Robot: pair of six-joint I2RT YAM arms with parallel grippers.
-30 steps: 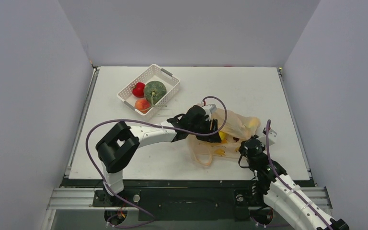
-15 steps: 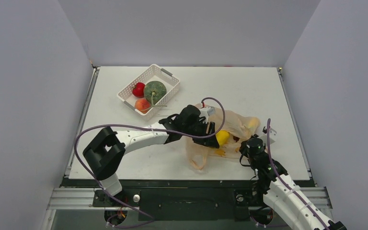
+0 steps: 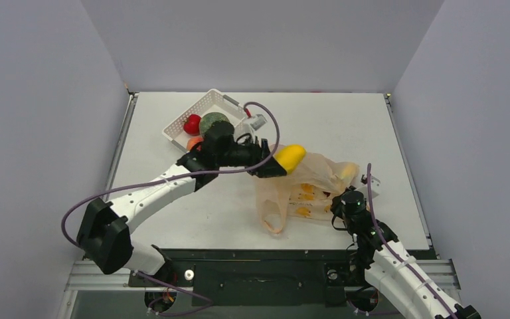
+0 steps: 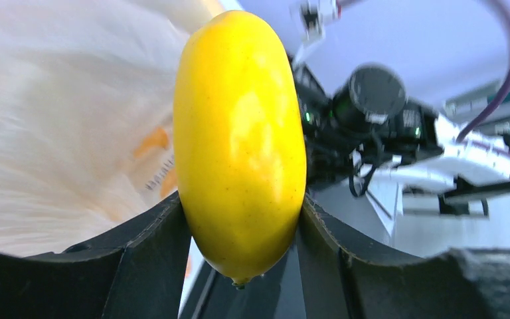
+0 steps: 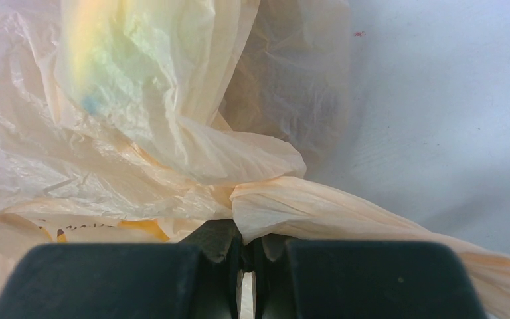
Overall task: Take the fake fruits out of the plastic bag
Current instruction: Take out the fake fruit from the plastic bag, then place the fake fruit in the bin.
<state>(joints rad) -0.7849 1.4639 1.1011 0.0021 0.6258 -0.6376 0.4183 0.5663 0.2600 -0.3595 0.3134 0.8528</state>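
Observation:
The left gripper will swing outward and to the left in the top view next, over the far end of the basket, since there is free space past the melon.
My left gripper (image 3: 273, 164) is shut on a yellow oval fruit (image 3: 290, 158), holding it in the air above the left end of the pale-orange plastic bag (image 3: 309, 186). In the left wrist view the yellow fruit (image 4: 239, 139) fills the gap between both black fingers (image 4: 149, 246). The right gripper (image 3: 342, 203) is shut on a bunched fold of the plastic bag (image 5: 285, 203) at its right side. A faint yellow shape shows through the bag's film (image 5: 99, 46). A red apple-like fruit (image 3: 192, 124) and a dark green melon (image 3: 213, 123) lie in the white basket (image 3: 228, 104).
The white latticed basket stands at the back left, partly hidden by my left arm, with an orange-pink peach (image 3: 193, 142) in it. Grey walls close in the table on three sides.
The left gripper has pulled the yellow fruit out of the bag, lifting it up and to the left. The bag has slackened and shifted. The right gripper keeps its hold.

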